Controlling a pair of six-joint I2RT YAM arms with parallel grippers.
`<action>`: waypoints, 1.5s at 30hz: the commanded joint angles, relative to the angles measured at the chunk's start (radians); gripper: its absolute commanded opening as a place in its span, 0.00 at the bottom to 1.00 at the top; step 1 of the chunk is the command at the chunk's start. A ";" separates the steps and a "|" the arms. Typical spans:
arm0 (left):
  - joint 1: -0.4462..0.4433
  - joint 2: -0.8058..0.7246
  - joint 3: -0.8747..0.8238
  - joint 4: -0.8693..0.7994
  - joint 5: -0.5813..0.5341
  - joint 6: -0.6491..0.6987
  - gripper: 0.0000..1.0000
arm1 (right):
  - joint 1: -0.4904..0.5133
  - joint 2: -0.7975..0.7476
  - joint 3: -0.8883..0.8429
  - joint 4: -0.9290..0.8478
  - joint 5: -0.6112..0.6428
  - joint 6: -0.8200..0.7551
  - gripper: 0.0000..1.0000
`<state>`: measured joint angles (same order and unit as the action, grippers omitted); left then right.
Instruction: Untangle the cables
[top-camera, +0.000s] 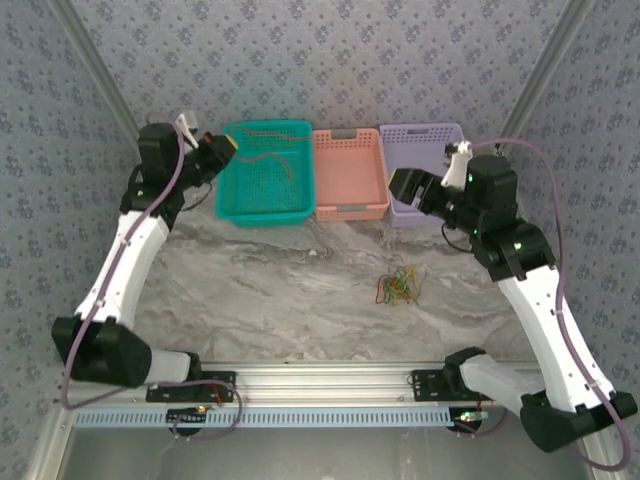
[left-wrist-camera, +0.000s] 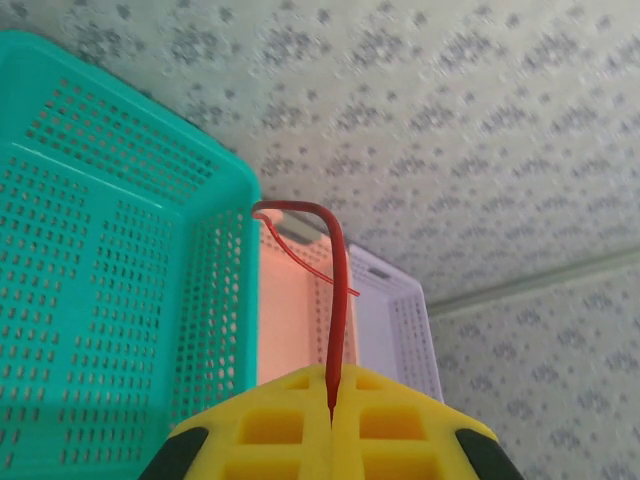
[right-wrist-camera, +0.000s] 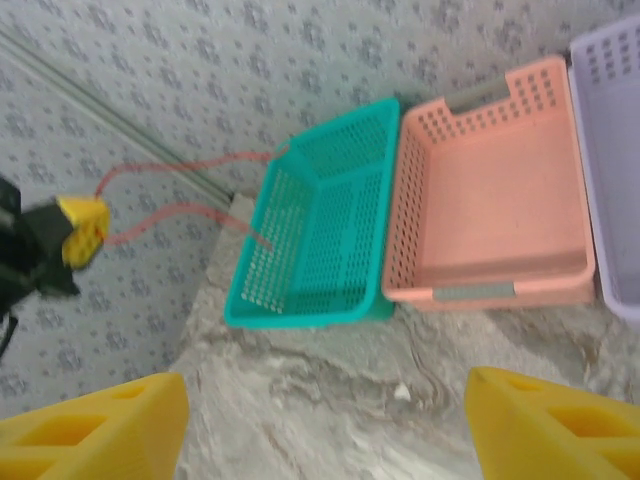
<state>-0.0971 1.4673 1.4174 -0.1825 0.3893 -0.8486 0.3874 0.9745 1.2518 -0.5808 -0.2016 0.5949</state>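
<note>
The left gripper will next move from the far corner over the bottom of the teal basket and let go of the red cable (top-camera: 272, 154) there, since the cable's parts already trail across that basket.
My left gripper (top-camera: 228, 147) hovers at the far left corner of the teal basket (top-camera: 262, 212), shut on a red cable (left-wrist-camera: 338, 290). In the left wrist view the cable rises from between the closed yellow fingers (left-wrist-camera: 280, 420) and curls over. From above, the red cable (top-camera: 272, 154) trails across the teal basket. A tangle of red, orange, yellow and green cables (top-camera: 400, 285) lies on the marble table, right of centre. My right gripper (top-camera: 395, 185) hangs open above the pink and purple baskets' near edge, with nothing between its fingers (right-wrist-camera: 90, 430).
Three baskets stand in a row at the back: teal, pink (top-camera: 350, 208) and purple (top-camera: 420, 135). The pink basket (right-wrist-camera: 490, 200) looks empty. Patterned walls close in the back and sides. Bare marble (top-camera: 270, 290) lies between the baskets and the arm bases.
</note>
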 joint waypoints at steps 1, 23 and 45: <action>0.025 0.090 0.071 0.052 -0.012 -0.010 0.00 | 0.035 -0.061 -0.044 0.001 0.042 0.017 0.76; -0.090 0.317 0.123 -0.088 -0.107 0.123 0.52 | 0.149 -0.002 0.062 0.064 0.037 -0.067 0.80; -0.805 -0.097 -0.434 0.040 -0.377 0.058 0.42 | 0.104 0.049 -0.558 -0.032 0.257 0.176 0.57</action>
<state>-0.8295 1.3327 1.0637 -0.2615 0.0578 -0.7063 0.4984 0.9985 0.7143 -0.6781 0.0669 0.7547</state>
